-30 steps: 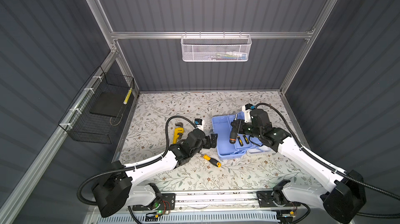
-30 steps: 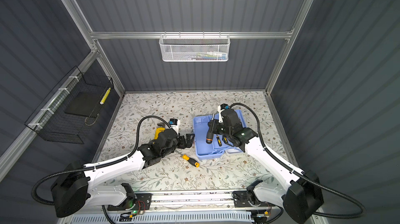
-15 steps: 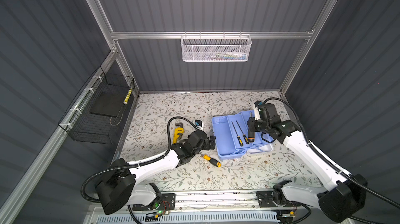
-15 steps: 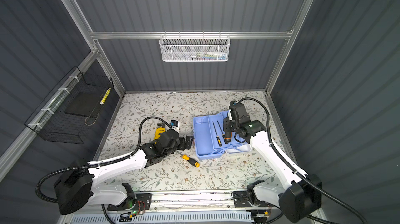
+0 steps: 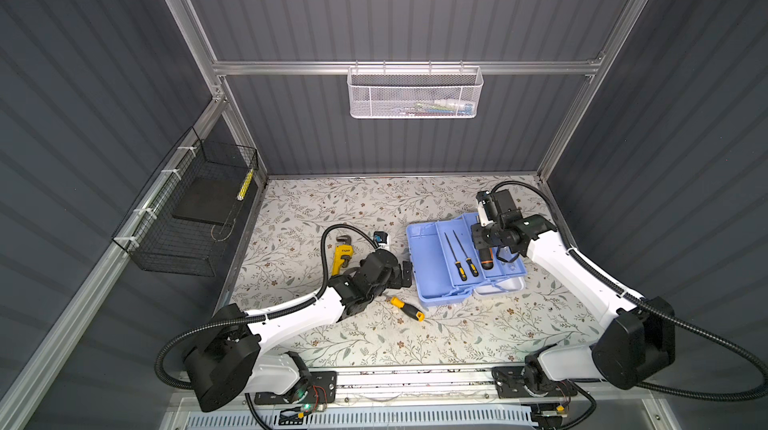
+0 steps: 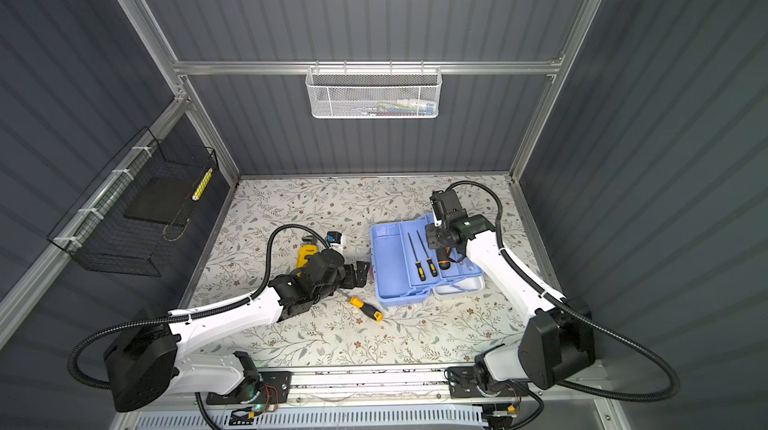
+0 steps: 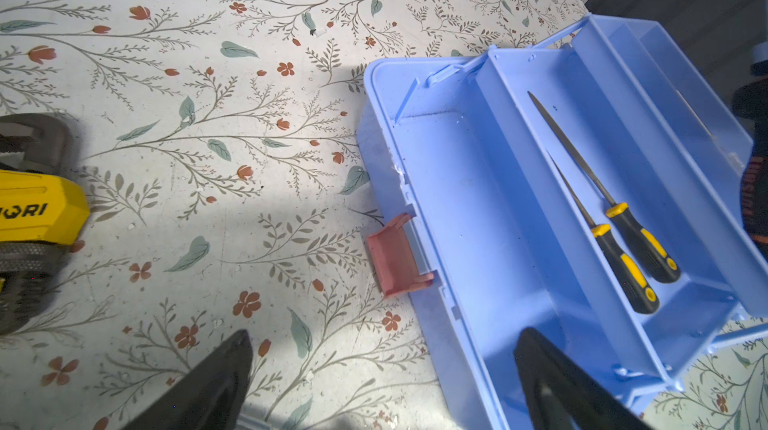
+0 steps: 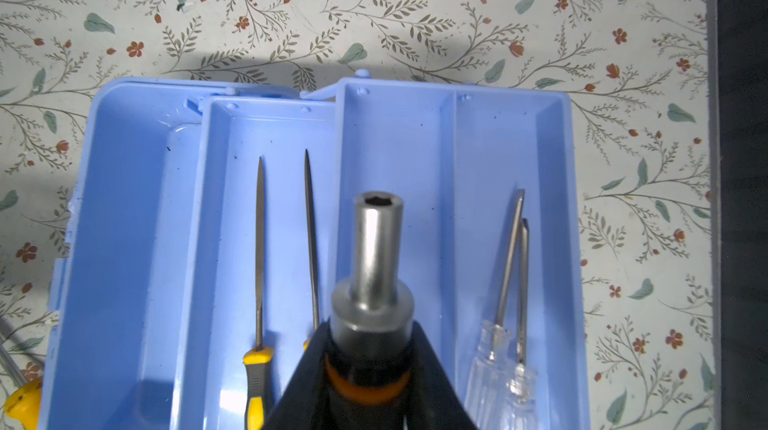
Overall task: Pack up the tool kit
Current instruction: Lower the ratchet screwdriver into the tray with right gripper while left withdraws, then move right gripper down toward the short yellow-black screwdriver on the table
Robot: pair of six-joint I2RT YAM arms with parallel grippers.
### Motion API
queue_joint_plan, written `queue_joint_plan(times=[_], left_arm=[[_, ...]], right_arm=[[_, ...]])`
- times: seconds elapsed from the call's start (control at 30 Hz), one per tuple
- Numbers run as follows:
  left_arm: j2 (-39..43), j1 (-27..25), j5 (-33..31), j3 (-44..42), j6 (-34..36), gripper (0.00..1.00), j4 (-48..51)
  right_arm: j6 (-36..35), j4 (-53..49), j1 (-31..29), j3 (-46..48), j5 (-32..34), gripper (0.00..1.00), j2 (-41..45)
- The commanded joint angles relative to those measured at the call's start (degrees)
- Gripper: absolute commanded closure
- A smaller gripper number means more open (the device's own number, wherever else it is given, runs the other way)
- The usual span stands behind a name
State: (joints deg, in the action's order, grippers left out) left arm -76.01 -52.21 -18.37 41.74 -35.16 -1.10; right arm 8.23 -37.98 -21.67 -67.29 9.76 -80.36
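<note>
I will next lower the bit driver [image 8: 376, 249] with my right gripper lengthwise into the tray's empty section below, between the files and the clear-handled screwdrivers, and release it.
The tool kit [image 5: 430, 270] lies open on the floral floor, its light blue trays folded out over the white lid [image 5: 500, 287]. My right gripper [image 8: 370, 349] is shut on a black and orange bit driver [image 8: 376, 249] and holds it above the trays [image 6: 444, 259]. Two yellow-handled files [image 5: 462, 259] lie in one tray, two clear-handled screwdrivers [image 8: 509, 282] in another. My left gripper [image 7: 386, 334] is open and empty beside the kit's pink latch [image 7: 395, 257]. The yellow pipe wrench [image 5: 341, 255] and a yellow-handled screwdriver [image 5: 407, 309] lie on the floor by the left arm.
A white mesh basket [image 5: 413, 93] hangs on the back wall. A black wire basket [image 5: 191, 216] hangs on the left wall. Dark ribbed walls close in the floor on three sides.
My right gripper has carried the bit driver from the kit's left side to over its right trays. The left gripper has shifted slightly away from the kit.
</note>
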Motion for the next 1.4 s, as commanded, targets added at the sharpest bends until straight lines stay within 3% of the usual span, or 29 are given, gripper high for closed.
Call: queue_joint_plan(times=[0.0,0.33,0.7,0.83,1.23,1.37], left_arm=[[0.2,-0.2,-1.4,0.8,0.5,0.00,1.1],[0.0,-0.2,-1.2,0.8,0.4,0.00,0.9],[0.1,-0.2,-1.4,0.5,0.4,0.00,1.1],[0.3,-0.2,-1.6,0.4,0.4,0.00,1.1],[0.4,-0.2,-2.4,0.2,0.3,0.00,1.8],[0.8,0.3,-3.8,0.3,0.7,0.00,3.8]], right_arm=[[-1.9,-1.9,0.2,-1.6,1.6,0.89,-0.8],[-2.2,-3.1,0.3,-2.0,1.3,0.85,-2.8],[-0.8,-1.5,0.2,-1.3,-2.3,0.63,-2.9],[-0.1,-1.4,0.3,-1.4,-2.1,0.48,-2.9],[1.8,-0.3,0.2,-0.2,-3.0,0.26,3.2],[2.4,0.8,-0.4,1.5,-5.5,0.24,6.4]])
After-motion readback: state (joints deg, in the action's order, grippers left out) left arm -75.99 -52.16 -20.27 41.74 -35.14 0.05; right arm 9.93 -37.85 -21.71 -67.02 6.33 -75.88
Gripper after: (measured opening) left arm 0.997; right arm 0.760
